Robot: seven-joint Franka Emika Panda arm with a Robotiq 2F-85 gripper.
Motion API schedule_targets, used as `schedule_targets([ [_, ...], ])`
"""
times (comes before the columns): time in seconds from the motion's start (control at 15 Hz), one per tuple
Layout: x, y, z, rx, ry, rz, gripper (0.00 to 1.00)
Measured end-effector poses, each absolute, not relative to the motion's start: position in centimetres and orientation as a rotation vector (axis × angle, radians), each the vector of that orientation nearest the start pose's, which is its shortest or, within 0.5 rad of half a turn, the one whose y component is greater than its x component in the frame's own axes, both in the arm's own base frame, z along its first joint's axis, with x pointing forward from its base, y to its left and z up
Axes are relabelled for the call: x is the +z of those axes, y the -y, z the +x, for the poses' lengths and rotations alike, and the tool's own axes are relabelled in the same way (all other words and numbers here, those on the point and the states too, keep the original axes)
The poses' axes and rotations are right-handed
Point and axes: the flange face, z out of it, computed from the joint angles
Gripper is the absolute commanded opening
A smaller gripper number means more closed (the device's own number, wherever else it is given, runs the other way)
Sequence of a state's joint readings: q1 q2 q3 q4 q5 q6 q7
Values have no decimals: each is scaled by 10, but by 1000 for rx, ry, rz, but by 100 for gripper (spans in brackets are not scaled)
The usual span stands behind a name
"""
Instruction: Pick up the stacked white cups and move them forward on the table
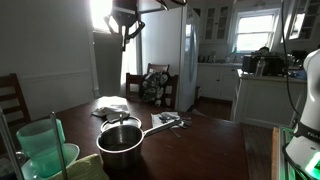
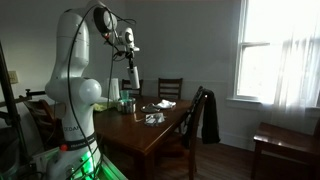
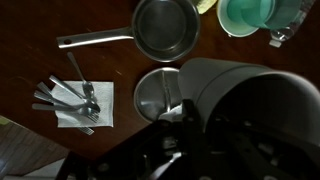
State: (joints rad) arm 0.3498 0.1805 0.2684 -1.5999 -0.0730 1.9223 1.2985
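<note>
My gripper lowers the stacked white cups onto the bare tabletop between green cup and pot next, to release the white cups' rim. The stack still hangs high.
The stacked white cups [image 2: 133, 78] hang as a tall white cylinder directly under my gripper [image 2: 130, 58]. In the wrist view the stack [image 3: 150, 100] shows from above as a grey round mouth. A finger of the gripper [image 3: 175, 110] crosses it, and a large pale curved wall sits close to the camera. The gripper [image 1: 124, 38] is high above the dark brown table [image 1: 200, 140] and looks shut on the top of the stack. In that exterior view the cups blend into the pale wall behind them.
A metal pot [image 1: 120, 142] with a long handle stands beside the cups and also shows in the wrist view [image 3: 165, 28]. A translucent green cup [image 1: 40, 145] stands near it. Cutlery lies on a napkin [image 3: 80, 100], papers [image 1: 110, 104] lie further back, and chairs [image 2: 170, 92] ring the table.
</note>
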Motion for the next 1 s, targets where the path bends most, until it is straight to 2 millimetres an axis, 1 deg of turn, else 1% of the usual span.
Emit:
schedule_targets([
  [0.13,520,-359,551,-152,-1087,-2805,1],
  [0.33,477,-388,579,-140,-1189,-2744,1],
  [0.53,429,-420,598,-128,-1262,-2705,1],
  [0.73,390,-439,612,-120,-1319,-2693,1],
  [0.87,374,-446,621,-126,-1342,-2686,1],
  [1.0,366,-449,629,-139,-1357,-2674,1],
])
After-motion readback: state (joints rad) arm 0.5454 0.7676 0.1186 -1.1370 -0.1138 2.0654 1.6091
